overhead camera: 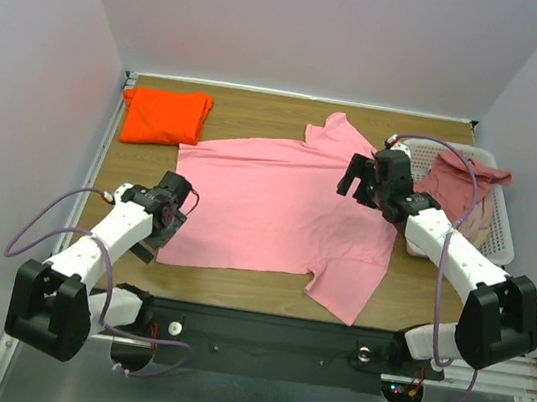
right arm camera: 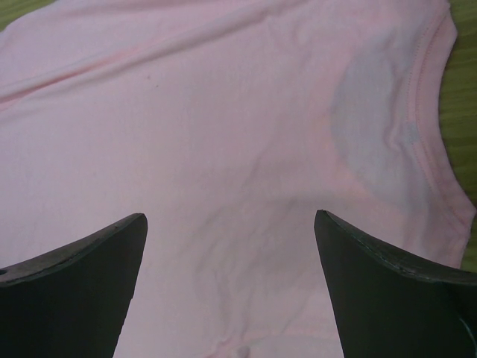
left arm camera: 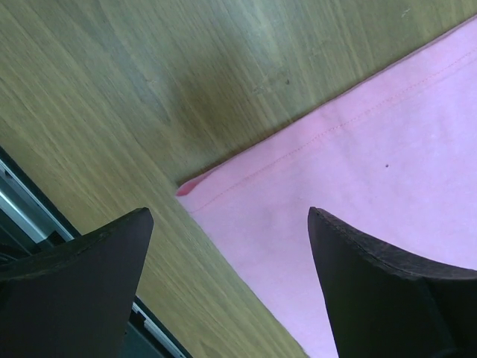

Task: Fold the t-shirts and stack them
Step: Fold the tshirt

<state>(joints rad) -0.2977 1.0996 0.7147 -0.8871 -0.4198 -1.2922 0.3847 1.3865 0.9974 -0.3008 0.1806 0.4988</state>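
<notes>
The pink shirt's near edge by the hem corner [overhead camera: 175, 260] [left arm camera: 222, 245] lies below the left gripper, to its right in the top view, so the left gripper will move down and across onto that spot.
A bubblegum pink t-shirt [overhead camera: 277, 212] lies spread flat in the middle of the wooden table [overhead camera: 262, 109]. A bright orange t-shirt [overhead camera: 165, 115] sits folded at the back left corner. My left gripper [overhead camera: 164, 236] hovers open over the pink shirt's near left hem corner [left arm camera: 186, 186]; its jaws [left arm camera: 229, 212] hold nothing and straddle the shirt's edge [left arm camera: 373, 171]. My right gripper [overhead camera: 359, 189] stands open above the shirt's right side. In its wrist view the jaws [right arm camera: 230, 216] are empty over smooth pink cloth [right arm camera: 223, 112], with the collar [right arm camera: 428, 112] to the right.
A white mesh basket [overhead camera: 502, 231] at the right edge holds crumpled dusty rose shirts [overhead camera: 459, 179]. White walls close in the table on three sides. A black rail [overhead camera: 259, 331] with the arm bases runs along the near edge.
</notes>
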